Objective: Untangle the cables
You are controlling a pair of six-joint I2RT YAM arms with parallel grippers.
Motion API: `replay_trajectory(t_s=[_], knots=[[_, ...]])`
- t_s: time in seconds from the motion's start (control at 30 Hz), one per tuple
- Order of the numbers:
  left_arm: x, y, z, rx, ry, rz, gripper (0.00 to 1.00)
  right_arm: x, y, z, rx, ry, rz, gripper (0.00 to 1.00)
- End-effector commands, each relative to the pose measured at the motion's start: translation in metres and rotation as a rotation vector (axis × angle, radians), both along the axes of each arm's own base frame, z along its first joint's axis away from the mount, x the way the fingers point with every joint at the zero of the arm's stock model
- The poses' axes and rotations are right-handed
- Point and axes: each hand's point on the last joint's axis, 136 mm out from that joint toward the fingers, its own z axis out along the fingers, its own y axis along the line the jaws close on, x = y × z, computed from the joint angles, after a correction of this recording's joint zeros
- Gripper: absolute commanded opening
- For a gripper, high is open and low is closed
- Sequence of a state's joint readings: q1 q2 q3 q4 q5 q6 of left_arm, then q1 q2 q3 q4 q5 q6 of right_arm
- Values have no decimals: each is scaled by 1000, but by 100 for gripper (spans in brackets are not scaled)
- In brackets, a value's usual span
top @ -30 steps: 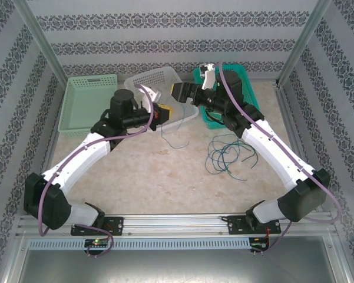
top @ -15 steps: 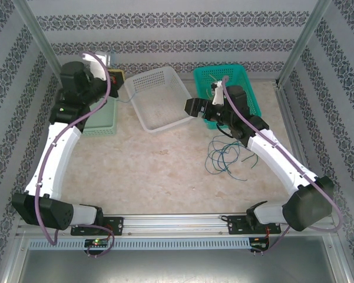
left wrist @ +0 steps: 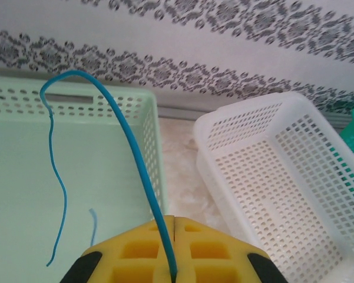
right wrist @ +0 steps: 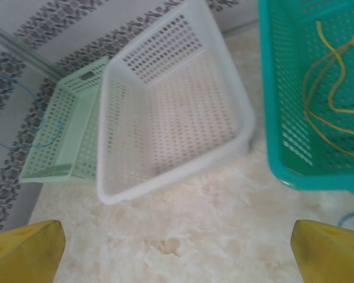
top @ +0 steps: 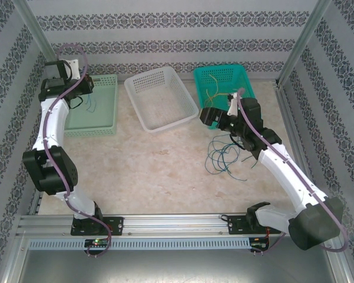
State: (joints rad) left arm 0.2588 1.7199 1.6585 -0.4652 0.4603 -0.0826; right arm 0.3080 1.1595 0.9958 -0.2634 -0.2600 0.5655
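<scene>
I will next lower my left gripper toward the pale green basket's bottom to release the blue cable (top: 90, 106) inside, as the cable's loose end hangs over that basket.
My left gripper (left wrist: 174, 219) is shut on a blue cable (left wrist: 135, 153), which arches up from the yellow fingers and hangs down over the pale green basket (left wrist: 23, 177). In the top view this gripper (top: 82, 99) sits above that basket at the far left, with the blue cable (top: 90, 106) dangling. A tangle of blue and green cables (top: 224, 156) lies on the table right of centre. Yellow cables (right wrist: 330, 88) lie in the teal basket (right wrist: 271, 118). My right gripper (top: 207, 118) hangs open and empty between the white basket and the tangle, over bare table (right wrist: 177, 253).
Three baskets line the back: pale green (top: 100, 125) on the left, white (top: 162, 121) in the middle and teal (top: 247, 88) on the right. Patterned walls and metal posts close in the table on three sides. The right arm's forearm passes just right of the tangle.
The left arm has swung from the table's middle to the far left, carrying the blue cable over the pale green basket. The right gripper has drawn back from the white basket toward the tangle.
</scene>
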Motion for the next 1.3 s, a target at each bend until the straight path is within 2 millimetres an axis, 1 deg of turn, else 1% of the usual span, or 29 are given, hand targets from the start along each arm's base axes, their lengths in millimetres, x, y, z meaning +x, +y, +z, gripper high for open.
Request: replay_trajectory(t_s=[0.0,0.1,0.23,0.37,0.57,0.6,0.7,0.73,0.8,0.83,0.93,1.0,1.07,1.2,1.27], knots=[[4,0,4,-39,9,-33,0,-8,-21,-14,-36,29,-72,98],[11,3,-13,-61,47,-46,0,-14,-37,-24,-57,46,-130,98],[15,3,-34,-82,96,-53,0,-21,-50,-32,-72,65,-164,98],[16,11,-54,-85,150,-6,0,-28,-59,-44,-117,101,-180,98],[15,14,-82,-100,224,12,0,-43,-67,-72,-172,214,-185,98],[15,14,-86,-104,234,18,1,-45,-69,-76,-178,230,-194,98],[14,15,-97,-127,267,37,13,-52,-73,-92,-194,278,-210,98],[14,14,-100,-138,274,39,19,-54,-74,-97,-195,295,-214,98],[13,13,-103,-151,284,47,34,-57,-74,-109,-194,330,-216,98],[13,14,-101,-157,282,54,42,-58,-75,-116,-195,351,-221,98],[12,12,-93,-167,262,62,75,-61,-76,-136,-220,414,-213,97],[9,10,-87,-172,248,68,87,-63,-77,-148,-240,454,-211,95],[4,7,-81,-179,231,67,100,-63,-79,-158,-252,488,-219,91],[-7,-1,-61,-171,183,63,100,-60,-84,-169,-288,522,-223,72],[-15,-8,-50,-159,153,62,100,-58,-81,-175,-301,538,-197,64]])
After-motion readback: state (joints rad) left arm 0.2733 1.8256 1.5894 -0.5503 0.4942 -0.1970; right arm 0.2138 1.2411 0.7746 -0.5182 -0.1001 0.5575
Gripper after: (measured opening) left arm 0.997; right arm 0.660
